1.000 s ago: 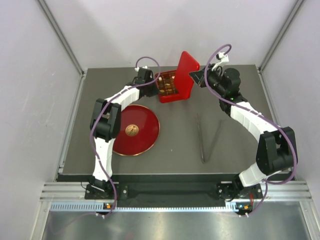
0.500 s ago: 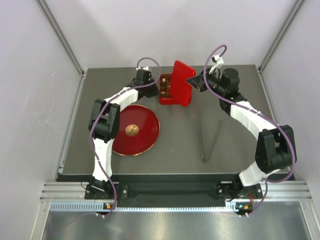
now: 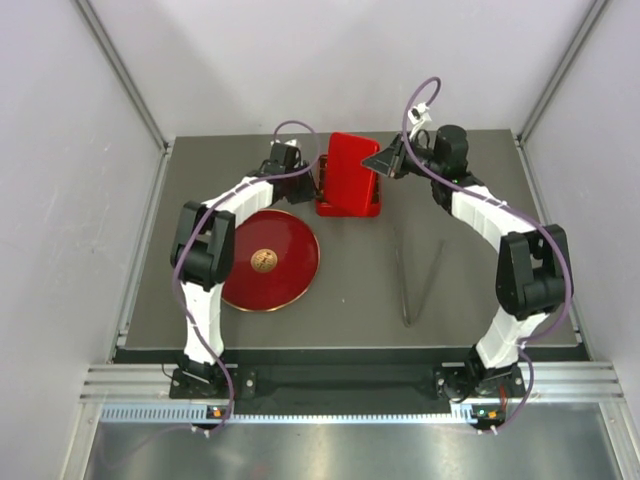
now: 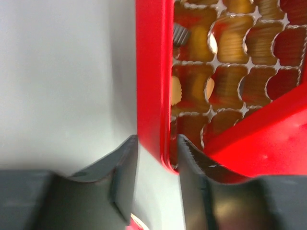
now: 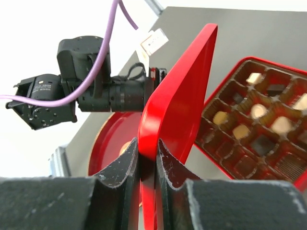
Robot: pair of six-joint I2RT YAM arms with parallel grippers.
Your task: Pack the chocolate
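Next, my right gripper lowers toward the uncovered brown tray, flattens the lid, which still tilts over the box, across it and releases the lid's edge.
The red box [image 3: 349, 210] stands at the table's far middle, with its red lid [image 3: 352, 172] tilted low over it. My right gripper [image 3: 386, 160] is shut on the lid's edge [image 5: 184, 91], both fingers pressed on it. The chocolate [image 5: 259, 111], cream, tan and dark pieces, sits in cups of the box's brown tray [image 5: 240, 165]. From above the lid hides the pieces. My left gripper [image 4: 155, 143] straddles the box's left wall [image 4: 153, 72], with a small gap on each side; the jaws are open. It is at the box's left edge [image 3: 314, 182].
A round red plate [image 3: 285, 285] lies front left of the box with a golden-brown emblem [image 3: 263, 260] on it. Thin metal tongs [image 3: 415, 280] lie on the dark mat to the right. White walls enclose the table.
The right gripper has swung the lid from upright down over the box, leftwards. The left jaws, shut on the box wall before, have parted slightly.
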